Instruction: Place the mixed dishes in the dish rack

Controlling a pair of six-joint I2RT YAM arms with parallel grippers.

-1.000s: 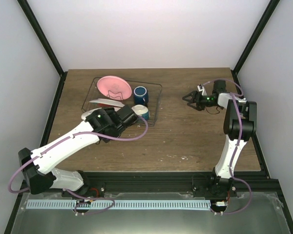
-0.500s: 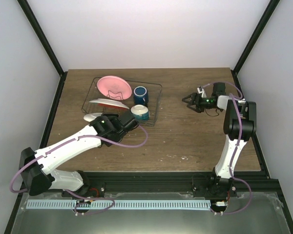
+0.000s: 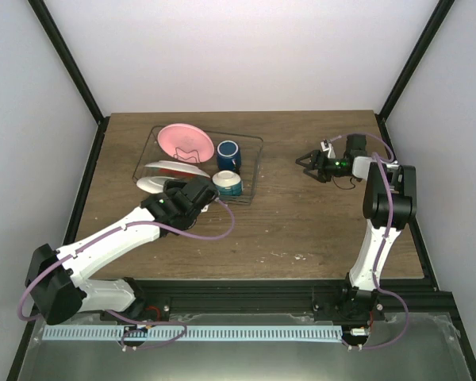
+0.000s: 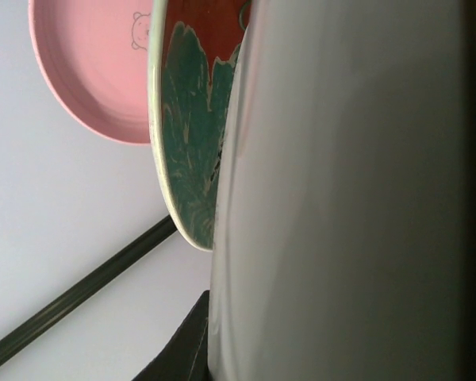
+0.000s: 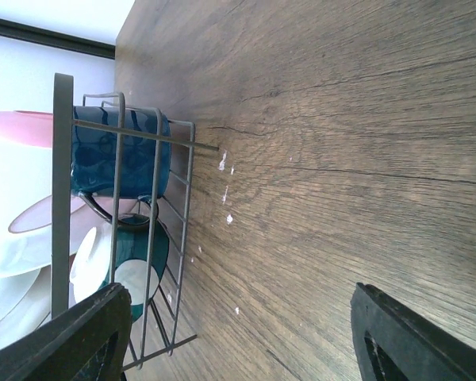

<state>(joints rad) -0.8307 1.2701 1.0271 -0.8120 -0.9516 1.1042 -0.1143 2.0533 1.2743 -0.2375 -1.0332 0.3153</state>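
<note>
The red plate (image 4: 190, 143) stands on edge just beyond, so I need to lower my left gripper slightly outward into the rack's near side and let go of the white plate there.
The grey wire dish rack (image 3: 256, 163) stands at the back left of the table. In it are the pink plate (image 3: 186, 140), the dark blue mug (image 3: 228, 153), the small bowl (image 3: 228, 183) and the red plate with teal flowers (image 3: 173, 168) on edge. My left gripper (image 3: 172, 190) is at the rack's front left, shut on the white plate (image 3: 150, 185). In the left wrist view that plate (image 4: 349, 198) fills the right side, one finger (image 4: 182, 349) lies against it, and the red plate (image 4: 190, 143) and pink plate (image 4: 95, 71) stand behind. My right gripper (image 3: 308, 161) is open and empty, low over the table to the right of the rack.
The right wrist view shows the rack's wires (image 5: 115, 135), the mug (image 5: 119, 155) and the bowl (image 5: 139, 274) across bare wood (image 5: 341, 159). Black frame posts stand at the table's back corners. The right arm's base and cables are at the table's front edge, right of the middle.
My left arm has come down near the rack's front with the white plate. The bowl now shows fully. The right gripper has barely moved.
</note>
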